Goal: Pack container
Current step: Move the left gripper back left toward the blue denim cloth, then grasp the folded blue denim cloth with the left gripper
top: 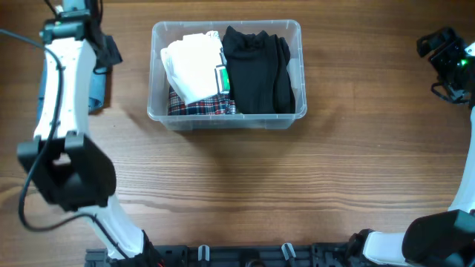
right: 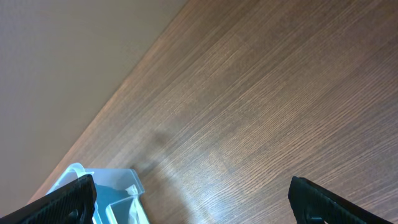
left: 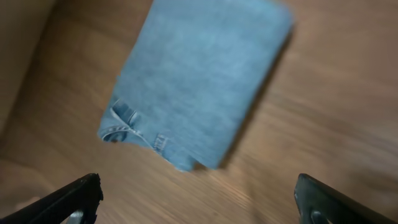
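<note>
My left gripper moves down astride the denim's long edge facing the container next and closes where bare wood leaves room for the fingers. That edge lies below.
The clear plastic container (top: 157, 111) stands at the back middle of the table. It holds a white garment (top: 191, 65), a plaid garment (top: 200, 107) and a black garment (top: 256, 70). A folded blue denim garment (left: 196, 78) lies on the table at the far left, partly under the left arm (top: 97, 93). My left gripper (left: 199, 199) is open and empty, hovering just short of the denim. My right gripper (right: 193, 199) is open and empty at the far right, above bare wood, with a corner of the container (right: 118, 186) at its lower left.
The wooden table's far edge (right: 134, 71) runs diagonally in the right wrist view. The left arm (top: 59, 89) stretches along the left side of the table. The right arm (top: 449, 59) sits at the right edge. A black rail (top: 245, 256) runs along the front edge.
</note>
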You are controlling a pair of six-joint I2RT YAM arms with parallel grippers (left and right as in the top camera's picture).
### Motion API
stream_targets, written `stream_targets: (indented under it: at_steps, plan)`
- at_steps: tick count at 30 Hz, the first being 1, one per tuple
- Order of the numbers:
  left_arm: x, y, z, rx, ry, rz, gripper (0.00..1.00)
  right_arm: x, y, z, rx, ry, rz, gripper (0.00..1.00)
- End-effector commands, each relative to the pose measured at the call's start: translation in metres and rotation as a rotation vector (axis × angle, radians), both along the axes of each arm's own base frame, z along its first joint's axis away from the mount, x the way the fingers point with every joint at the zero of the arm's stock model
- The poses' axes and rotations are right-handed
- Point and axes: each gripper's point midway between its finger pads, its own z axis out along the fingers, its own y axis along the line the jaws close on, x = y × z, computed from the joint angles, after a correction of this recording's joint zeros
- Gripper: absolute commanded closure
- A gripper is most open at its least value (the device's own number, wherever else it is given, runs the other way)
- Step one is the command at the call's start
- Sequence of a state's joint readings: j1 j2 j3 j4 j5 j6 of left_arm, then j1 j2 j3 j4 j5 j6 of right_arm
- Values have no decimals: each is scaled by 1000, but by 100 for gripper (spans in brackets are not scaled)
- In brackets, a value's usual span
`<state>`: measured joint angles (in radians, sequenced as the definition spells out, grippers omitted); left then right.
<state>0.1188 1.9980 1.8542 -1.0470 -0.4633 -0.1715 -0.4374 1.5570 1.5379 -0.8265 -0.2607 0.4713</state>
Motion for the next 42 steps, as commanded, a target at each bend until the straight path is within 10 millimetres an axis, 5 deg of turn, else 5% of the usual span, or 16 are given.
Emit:
stream_targets:
  at_steps: [1, 17, 26, 34, 36, 38, 39, 42]
  plan:
    - [-1, 19, -27, 116, 80, 57, 0, 2, -1, -6, 6, 12, -8, 0]
    - [37, 35, -138, 274, 234, -40, 0, 2, -1, -6, 6, 12, -8, 0]
    - [28, 38, -180, 376, 358, -62, 0, 2, -1, -6, 6, 12, -8, 0]
    - [4, 86, -206, 438, 433, 37, 1, 2, -1, -6, 5, 13, -8, 0]
    - [2, 91, -210, 435, 438, 47, 14, 2, -1, -6, 6, 12, -8, 0]
    - [3, 92, -210, 432, 425, 54, 60, 2, -1, -6, 6, 12, -8, 0]
    - [4, 92, -210, 433, 422, 55, 72, 2, -1, -6, 6, 12, -8, 0]
    - [5, 92, -210, 433, 416, 56, 84, 2, -1, -6, 5, 13, -8, 0]
